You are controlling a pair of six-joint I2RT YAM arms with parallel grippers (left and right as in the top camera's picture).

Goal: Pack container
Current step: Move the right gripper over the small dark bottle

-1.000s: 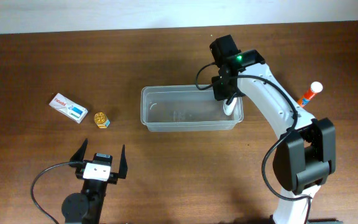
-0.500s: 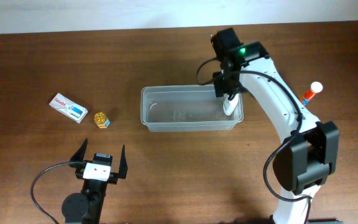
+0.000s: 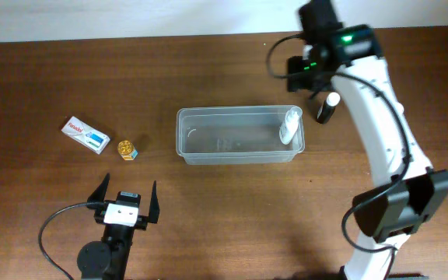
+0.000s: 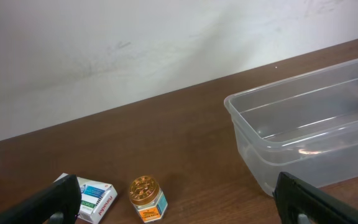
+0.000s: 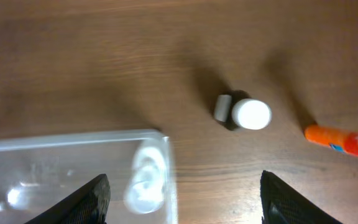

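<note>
My right gripper shifts away from the container over the small white-capped item next, then lowers around the item's dark body [image 3: 326,112] [image 5: 233,111], as the item sits off the fingers' middle.
The clear container [image 3: 208,148] stands mid-table. A white bottle [image 3: 289,125] lies inside at its right end, also seen in the right wrist view [image 5: 146,179] behind the tub's corner [image 5: 166,140]. My right gripper [image 3: 311,85] is open and empty, raised above the table just beyond the container's far right corner; in the right wrist view its jaws [image 5: 182,205] spread wide. My left gripper [image 3: 127,201] is open and empty near the front left edge, its jaws [image 4: 179,208] facing the container [image 4: 309,134].
A white box with blue print [image 3: 84,134] [image 4: 95,198] and a small gold-lidded jar [image 3: 127,149] [image 4: 146,199] lie left of the container. A small white-capped item [image 3: 331,100] [image 5: 251,114] and an orange tube [image 5: 347,141] lie right of it.
My right gripper left the white bottle in the container's right end, rose out of the tub and moved up and to the far right. The left arm has not moved.
</note>
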